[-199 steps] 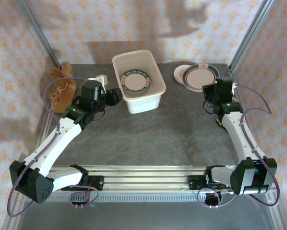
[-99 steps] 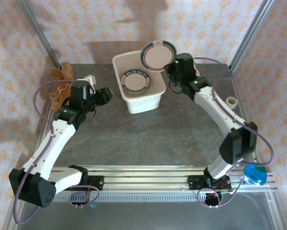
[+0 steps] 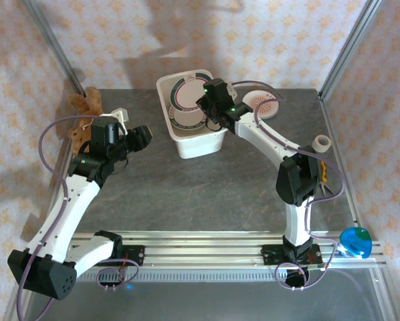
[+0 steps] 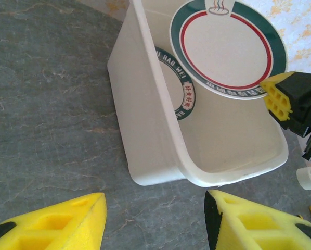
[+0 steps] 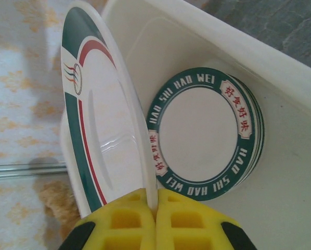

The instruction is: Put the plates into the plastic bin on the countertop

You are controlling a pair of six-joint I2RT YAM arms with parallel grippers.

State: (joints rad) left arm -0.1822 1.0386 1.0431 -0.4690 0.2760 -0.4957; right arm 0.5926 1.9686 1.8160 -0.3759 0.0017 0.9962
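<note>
My right gripper lowers into the bin (image 3: 198, 142) next and releases the cream plate's rim over the stack of lettered plates, since that stack is below my gripper.
The off-white plastic bin (image 3: 198, 142) stands at the back middle of the countertop (image 3: 207, 194). My right gripper (image 3: 207, 101) is shut on the rim of a cream plate with teal and red bands (image 3: 188, 92), held tilted over the bin. In the right wrist view that plate (image 5: 106, 130) stands on edge between my right gripper's (image 5: 155, 208) pads, above a stack of lettered plates (image 5: 205, 130) on the bin floor. An orange-centred plate (image 3: 262, 103) lies right of the bin. My left gripper (image 3: 144, 136) is open left of the bin, with bare countertop between its fingers (image 4: 88, 208).
A brown teddy bear (image 3: 85, 117) sits at the back left corner. A tape roll (image 3: 322, 142) lies near the right edge, and a blue object (image 3: 355, 242) rests by the front right rail. Patterned walls close in the back and sides.
My right arm swung left from the plates at the back right, carrying the banded plate over the bin and tilting it down. The left arm drew back slightly to the left.
</note>
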